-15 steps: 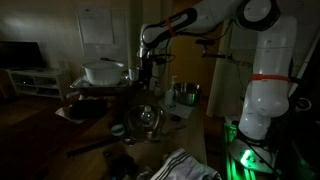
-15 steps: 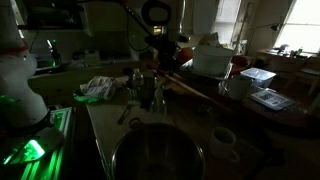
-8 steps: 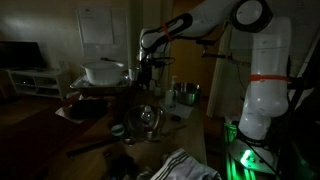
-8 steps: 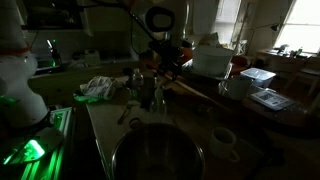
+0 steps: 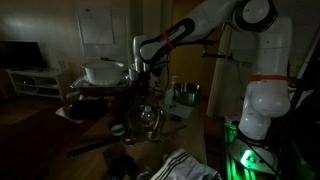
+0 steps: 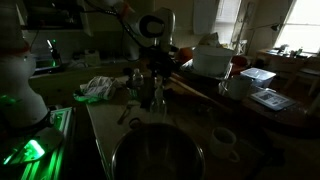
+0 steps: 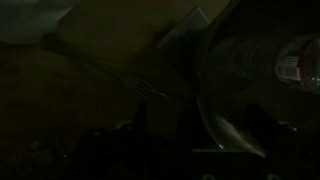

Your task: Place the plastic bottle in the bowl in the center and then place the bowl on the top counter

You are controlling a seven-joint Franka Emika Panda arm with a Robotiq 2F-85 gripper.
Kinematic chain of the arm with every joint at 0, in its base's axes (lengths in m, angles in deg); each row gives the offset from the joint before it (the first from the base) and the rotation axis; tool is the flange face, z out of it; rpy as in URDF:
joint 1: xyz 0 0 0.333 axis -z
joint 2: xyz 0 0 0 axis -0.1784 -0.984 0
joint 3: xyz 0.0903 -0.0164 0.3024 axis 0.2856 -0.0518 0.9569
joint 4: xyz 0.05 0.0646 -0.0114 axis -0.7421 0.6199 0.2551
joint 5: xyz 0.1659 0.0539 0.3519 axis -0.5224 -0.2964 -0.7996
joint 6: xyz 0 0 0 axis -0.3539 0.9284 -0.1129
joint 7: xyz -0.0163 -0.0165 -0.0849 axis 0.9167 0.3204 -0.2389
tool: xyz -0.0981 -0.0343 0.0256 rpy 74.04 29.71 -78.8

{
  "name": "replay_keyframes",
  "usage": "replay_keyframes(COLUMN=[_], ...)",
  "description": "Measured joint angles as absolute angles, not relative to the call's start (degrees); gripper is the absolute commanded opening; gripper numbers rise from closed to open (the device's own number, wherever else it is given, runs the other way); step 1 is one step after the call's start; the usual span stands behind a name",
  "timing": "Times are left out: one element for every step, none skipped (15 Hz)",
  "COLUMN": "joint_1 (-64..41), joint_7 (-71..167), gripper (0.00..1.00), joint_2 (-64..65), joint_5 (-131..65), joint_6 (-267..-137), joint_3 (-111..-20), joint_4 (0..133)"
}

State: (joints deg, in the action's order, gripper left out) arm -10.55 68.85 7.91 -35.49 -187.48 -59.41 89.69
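Note:
My gripper should go down with its open fingers on either side of the bowl's rim by the fork and close them, because the bottle (image 7: 292, 66) is already in the bowl.
The scene is very dark. The steel bowl (image 5: 148, 119) stands mid-counter and also shows in the other exterior view (image 6: 146, 93). In the wrist view its curved rim (image 7: 205, 95) fills the right side. The clear plastic bottle (image 7: 292, 66), with a red label, lies inside it. My gripper (image 5: 140, 74) hangs above the bowl, as both exterior views show (image 6: 155, 66). In the wrist view its two dark fingers (image 7: 200, 140) stand apart, open, with the bowl's rim between them. They hold nothing.
A large white colander (image 5: 103, 70) (image 6: 212, 60) sits on the raised counter behind the bowl. A smaller pale cup stands beside the bowl. A big dark bowl (image 6: 155, 155) and a mug (image 6: 222, 141) lie near one camera. A crumpled cloth (image 6: 97, 87) lies on the counter.
The arm has come down, towards the steel bowl, and the gripper now sits lower over it. The bowl and bottle have not moved.

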Motion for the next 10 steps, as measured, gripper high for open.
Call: replay_keyframes(joint_1=[-10.8,-11.0,-11.0,-11.0,-11.0,-11.0,-10.9,-10.9,-10.9,-10.9], joint_7=[68.9,68.9,69.2,70.1,71.2,72.3,73.2,73.7,74.0,74.2], gripper=[1.0,1.0,1.0,1.0,1.0,1.0,1.0,0.75,0.72,0.66], joint_2=[7.8,7.7,7.3,6.8,6.1,5.3,4.4,3.6,2.8,2.1], joint_5=[-34.3,-33.1,-32.5,-32.5,-32.5,-32.7,-33.0,-33.2,-33.4,-33.7], joint_6=[-187.7,-188.1,-189.1,-190.4,-191.7,-193.2,-195.0,-196.7,-198.5,-200.3], joint_3=[-59.3,-59.2,-59.1,-59.1,-59.0,-59.0,-58.8,-58.6,-58.4,-58.2], joint_4=[90.4,91.2,92.0,92.7,93.3,93.8,94.3,94.7,94.9,95.1])
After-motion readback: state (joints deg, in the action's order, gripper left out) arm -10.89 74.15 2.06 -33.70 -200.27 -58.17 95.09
